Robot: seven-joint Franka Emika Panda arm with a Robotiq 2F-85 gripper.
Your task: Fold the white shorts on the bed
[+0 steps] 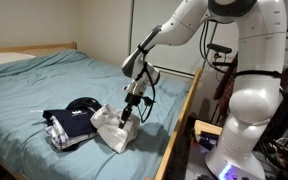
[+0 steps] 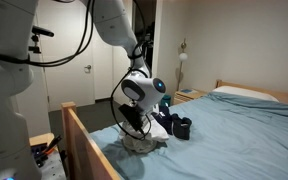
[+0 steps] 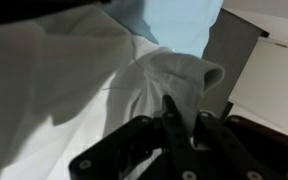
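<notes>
My gripper turns next, draws the fold of the shorts to bare blue sheet beside it, away from the navy garment, to spread the crumpled shorts, and releases.
The white shorts (image 1: 111, 129) lie crumpled on the teal bed near its wooden side rail, and show in both exterior views (image 2: 144, 141). My gripper (image 1: 129, 116) is down on them, its black fingers (image 3: 182, 112) shut on a raised fold of the white fabric (image 3: 174, 72). The pinched fold stands up between the fingertips in the wrist view. The rest of the shorts fills the left of the wrist view.
A dark navy and white garment (image 1: 72, 122) lies beside the shorts, farther from the rail (image 2: 176, 124). The wooden bed rail (image 1: 176, 132) runs close beside the gripper. A pillow (image 1: 4, 58) sits at the head of the bed. Blue sheet (image 1: 54, 85) stretches beyond.
</notes>
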